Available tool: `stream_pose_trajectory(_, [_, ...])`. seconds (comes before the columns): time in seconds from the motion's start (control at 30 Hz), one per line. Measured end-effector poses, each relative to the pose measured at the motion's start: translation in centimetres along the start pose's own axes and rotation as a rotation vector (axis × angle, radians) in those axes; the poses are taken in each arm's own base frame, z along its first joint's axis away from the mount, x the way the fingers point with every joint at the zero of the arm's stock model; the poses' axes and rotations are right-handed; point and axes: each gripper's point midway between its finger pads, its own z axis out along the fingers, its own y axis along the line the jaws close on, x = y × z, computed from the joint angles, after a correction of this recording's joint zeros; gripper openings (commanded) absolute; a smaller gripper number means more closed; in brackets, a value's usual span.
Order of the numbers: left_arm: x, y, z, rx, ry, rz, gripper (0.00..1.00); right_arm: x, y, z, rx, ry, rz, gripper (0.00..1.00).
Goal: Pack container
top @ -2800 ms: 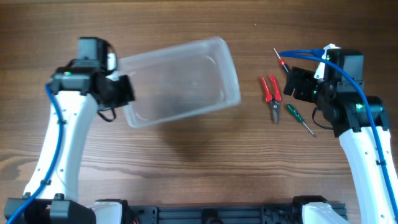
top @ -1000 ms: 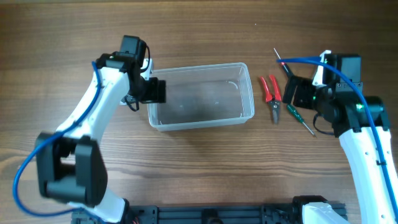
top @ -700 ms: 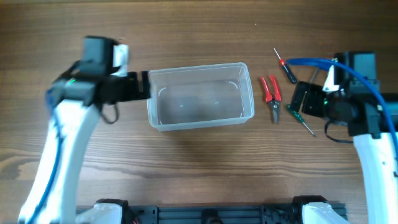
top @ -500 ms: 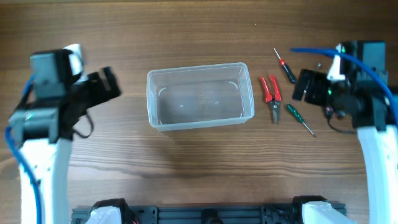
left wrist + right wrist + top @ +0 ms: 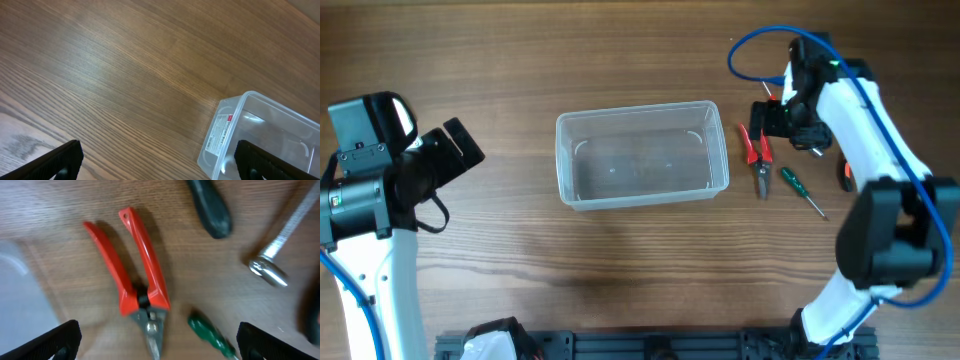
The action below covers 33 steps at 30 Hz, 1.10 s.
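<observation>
The pliers' red handle nearer the dark tool (image 5: 766,149) (image 5: 148,258) is below. My right gripper should go down next with one finger on each side of that handle, where the gap between the handles has room for one finger.
The clear container (image 5: 642,108) stands upright in the middle of the table with nothing in it. My left gripper (image 5: 466,148) hangs open well to its left, holding nothing. In the left wrist view the container's (image 5: 227,132) labelled corner lies at lower right, between the spread fingertips (image 5: 57,162). My right gripper (image 5: 778,120) is open above red-handled pliers (image 5: 755,145). In the right wrist view the pliers (image 5: 137,285) lie between the wide jaws, nose toward the camera. A green screwdriver (image 5: 212,336) lies beside the nose.
The green screwdriver (image 5: 802,190) lies right of the pliers. A dark tool handle (image 5: 210,210) and a shiny metal tool (image 5: 280,255) lie beyond the pliers. An orange object (image 5: 845,176) peeks out beside the right arm. The container's corner (image 5: 15,295) shows at the right wrist view's left edge.
My left gripper has let go of the container and drawn back to the left. The container rests still. My right arm has swung in over the pliers.
</observation>
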Motion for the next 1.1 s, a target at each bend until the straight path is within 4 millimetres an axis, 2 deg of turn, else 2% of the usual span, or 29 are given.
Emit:
stream_pose_trajectory(0.1, [0.1, 0.0, 0.0, -0.002, 0.005, 0.0, 1.0, -0.2, 0.2, 2.4, -0.003, 0.031, -0.004, 1.0])
stream_pose_trajectory(0.27, [0.3, 0.1, 0.0, -0.004, 0.012, 0.0, 1.0, -0.6, 0.4, 4.2, -0.016, 0.041, -0.004, 0.99])
stream_pose_trajectory(0.57, [0.4, 0.1, 0.1, -0.007, 0.019, -0.007, 1.0, -1.2, -0.7, 4.2, -0.101, 0.034, 0.055, 0.99])
stream_pose_trajectory(0.8, [0.5, 0.2, 1.1, -0.017, 0.051, -0.007, 1.0, -1.5, -1.3, 4.2, -0.102, 0.023, 0.06, 0.98])
stream_pose_trajectory(1.1, [0.5, 0.2, 1.2, -0.017, 0.052, -0.007, 1.0, -1.8, -1.8, 4.3, -0.071, 0.006, 0.033, 0.97])
